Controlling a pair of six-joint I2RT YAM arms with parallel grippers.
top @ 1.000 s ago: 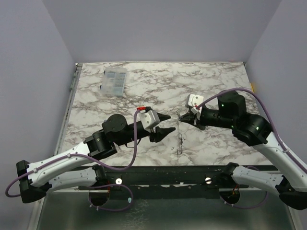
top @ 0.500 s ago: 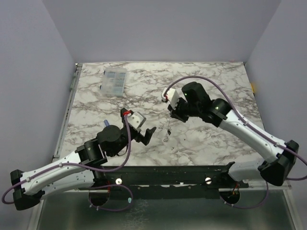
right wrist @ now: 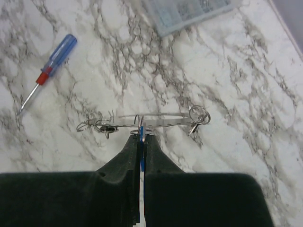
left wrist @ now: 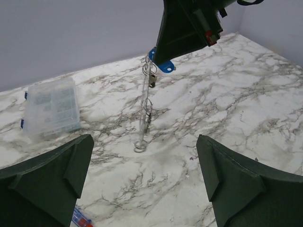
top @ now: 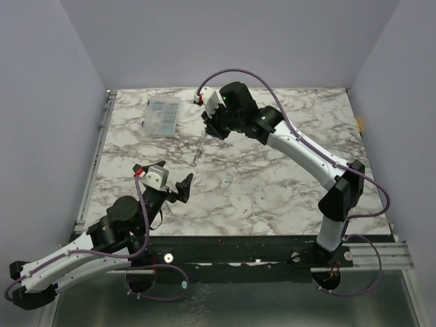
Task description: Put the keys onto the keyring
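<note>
The keyring hangs from the raised blue key tag. My right gripper should next go down and back onto that clear patch (top: 207,171) (right wrist: 64,158) of open marble nearer my base.
My right gripper (top: 214,131) is shut on a blue-headed key (right wrist: 141,138) (left wrist: 164,66), held above the far middle of the table. From that key hangs the keyring (left wrist: 146,106), a pale thin band (right wrist: 156,121) with a small metal ring (left wrist: 140,146) at its lower end clear of the marble. A small dark-headed key (left wrist: 152,80) hangs on the band near the top. In the top view the keyring (top: 198,151) trails down from the right gripper. My left gripper (top: 180,190) (left wrist: 144,142) stands open and empty near the front left, well short of the keyring.
A clear plastic box (top: 162,116) (left wrist: 51,106) lies at the far left of the marble table (top: 286,191). A screwdriver with a blue handle and red collar (right wrist: 51,66) (left wrist: 81,220) lies near the left gripper. Grey walls enclose the table.
The right arm swung left and toward the far side, carrying the key and dangling keyring. The left arm pulled back to the near left, and its jaws opened wide.
</note>
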